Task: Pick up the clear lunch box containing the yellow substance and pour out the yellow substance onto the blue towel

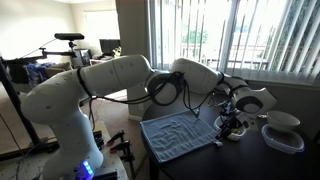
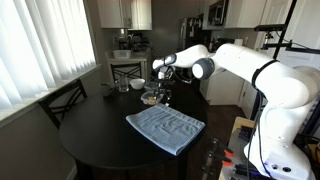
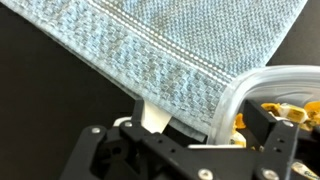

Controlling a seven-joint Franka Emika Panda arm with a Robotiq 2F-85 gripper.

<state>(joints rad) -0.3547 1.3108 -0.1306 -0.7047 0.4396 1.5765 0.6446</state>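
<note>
My gripper will stay low next and close its open fingers onto the lunch box's rim (image 3: 228,108). The rim of the lunch box is between them, and one finger is already inside the box.
The blue towel (image 1: 180,133) lies spread flat on the dark round table and also shows in both exterior views and across the top of the wrist view (image 3: 150,45). The clear lunch box (image 3: 262,82) sits just off the towel's edge, with the yellow substance (image 3: 292,108) inside it. In an exterior view the lunch box (image 2: 150,98) lies beyond the towel's far corner. My gripper (image 3: 208,120) is down at the box and open. One finger is over the towel's edge and the other is inside the box, so the box's rim lies between them. The gripper also shows in both exterior views (image 1: 232,118) (image 2: 160,93).
A white bowl and a larger clear container (image 1: 282,128) stand on the table (image 2: 100,135) beside the gripper. A glass (image 2: 122,87) stands at the table's far edge. A chair (image 2: 62,100) stands by the blinds. The arm reaches across the towel from the base side.
</note>
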